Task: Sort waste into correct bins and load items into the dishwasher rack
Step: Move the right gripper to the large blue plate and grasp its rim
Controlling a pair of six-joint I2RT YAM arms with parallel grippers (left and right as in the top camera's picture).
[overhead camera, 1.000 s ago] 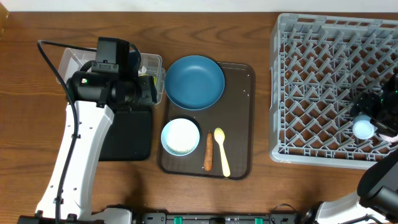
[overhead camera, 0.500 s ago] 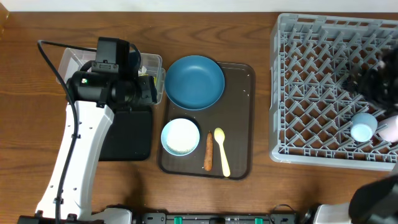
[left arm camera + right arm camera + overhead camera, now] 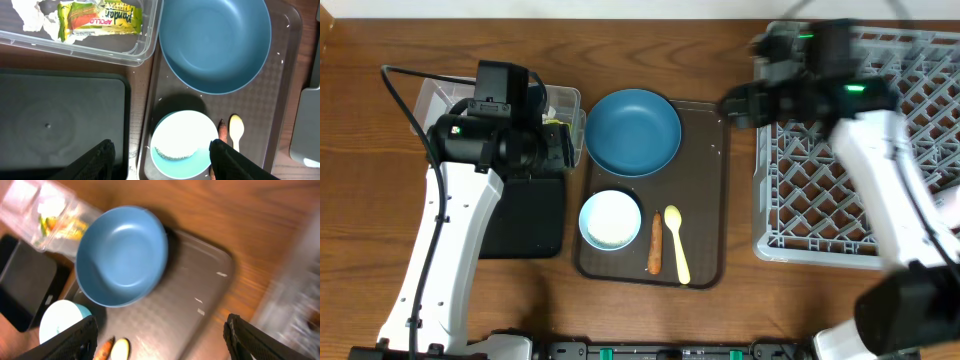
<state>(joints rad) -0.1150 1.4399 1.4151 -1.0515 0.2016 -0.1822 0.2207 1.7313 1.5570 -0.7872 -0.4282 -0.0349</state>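
My right gripper should next reach across and down to the dark blue plate's uncovered rack-side rim (image 3: pixel 679 138) (image 3: pixel 159 277), which is below it and to its left in the overhead view.
My left gripper (image 3: pixel 162 160) hangs open and empty above the gap between the black tray (image 3: pixel 60 120) and the pale bowl (image 3: pixel 182 145), which holds rice grains (image 3: pixel 172 155). The clear tub (image 3: pixel 145 45) holds the yellow-green wrapper (image 3: pixel 97 17) and white tissue (image 3: pixel 30 12). On the brown serving tray (image 3: pixel 710 200) lie the dark blue plate (image 3: pixel 632 132), the bowl (image 3: pixel 610 220), the orange stick (image 3: pixel 655 243) and the yellow spoon (image 3: pixel 676 243). My right gripper (image 3: pixel 160 340) is open and empty, high over the serving tray's far right part, beside the dishwasher rack (image 3: pixel 860 180).
A few white rice grains (image 3: pixel 221 274) lie loose on the serving tray (image 3: pixel 200 305). My left arm (image 3: pixel 450 230) covers part of the clear tub (image 3: pixel 560 105) and the black tray (image 3: pixel 525 215). My right arm (image 3: pixel 890 190) stretches across the rack.
My right arm has swung from the rack's near right corner, where it left the light blue cup, to the serving tray's far right corner. The left arm stays put.
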